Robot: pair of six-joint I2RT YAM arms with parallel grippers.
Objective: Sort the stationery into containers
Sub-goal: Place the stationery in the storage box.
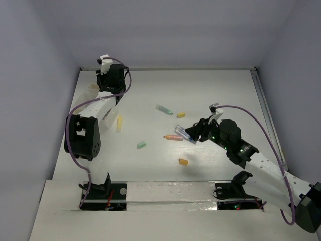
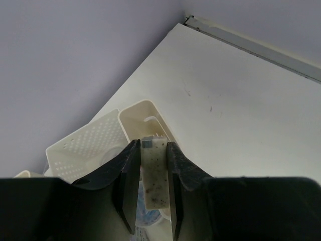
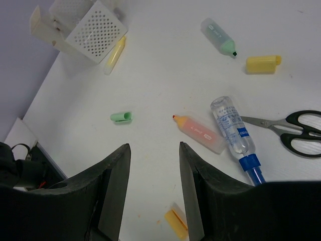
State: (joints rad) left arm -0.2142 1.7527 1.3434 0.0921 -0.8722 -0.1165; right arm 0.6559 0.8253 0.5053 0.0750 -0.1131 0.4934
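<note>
My left gripper will go down a little next toward the narrow off-white container's open top point(image 2: 144, 121) and let go of the speckled tan eraser point(image 2: 154, 181), because the eraser hangs right above it.
My left gripper point(image 2: 150, 144) is shut on a speckled tan eraser point(image 2: 154, 181), held over the off-white containers point(image 2: 145, 116) in the table's far left corner. From above, that gripper point(image 1: 108, 80) hangs by the containers point(image 1: 93, 92). My right gripper point(image 3: 154, 150) is open with nothing between its fingers, hovering over the table mid-right point(image 1: 193, 133). Just ahead of it lie an orange-pink marker point(image 3: 200, 133), a blue-capped glue bottle point(image 3: 234, 128) and black-handled scissors point(image 3: 296, 131). An orange marker cap point(image 3: 175, 222) lies under its fingers, and a green marker cap point(image 3: 121, 117) to the left.
A green marker point(image 1: 164, 109) and a yellow marker cap point(image 1: 180, 115) lie mid-table. A yellow marker point(image 1: 119, 123) rests beside the left arm, near a perforated bin point(image 3: 95, 31). Walls close in the table at the back and on both sides.
</note>
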